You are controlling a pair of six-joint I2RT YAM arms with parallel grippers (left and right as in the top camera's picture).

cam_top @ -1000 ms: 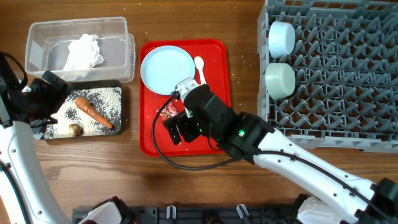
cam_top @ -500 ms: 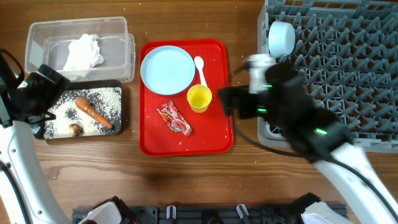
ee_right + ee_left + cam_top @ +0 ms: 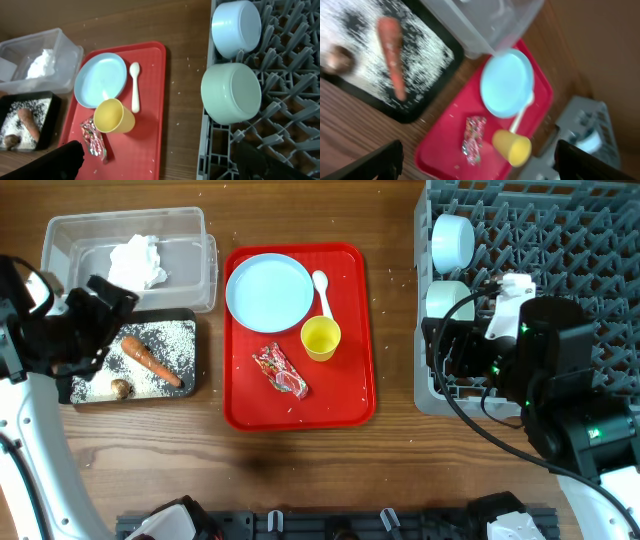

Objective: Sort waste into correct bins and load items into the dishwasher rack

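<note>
Next, my left gripper swings to the right in the overhead view and moves down onto the yellow cup's rim (image 3: 305, 332) (image 3: 520, 150), since the cup's opening faces up.
My left gripper (image 3: 108, 330) hangs open over the black tray (image 3: 186, 320), which holds the carrot (image 3: 150, 358), rice (image 3: 170, 340) and a brown lump (image 3: 121, 388). The napkin (image 3: 135, 263) lies in the clear tub (image 3: 190, 240). On the red tray (image 3: 350, 395) sit the plate (image 3: 268, 292), spoon (image 3: 321, 290), yellow cup (image 3: 320, 338) and wrapper (image 3: 280, 370). My right gripper (image 3: 440, 360) is open and empty at the left edge of the grey rack (image 3: 560, 240). Two bowls (image 3: 236, 27) (image 3: 231, 92) stand on edge in the rack.
A strip of bare wooden table (image 3: 395, 310) runs between the red tray and the rack. Crumbs dot the red tray and the wood. The tub and the black tray touch at the far left, close to my left arm.
My right arm has swung from over the red tray to the rack's left edge, uncovering the yellow cup. My left gripper has shifted right over the black tray.
</note>
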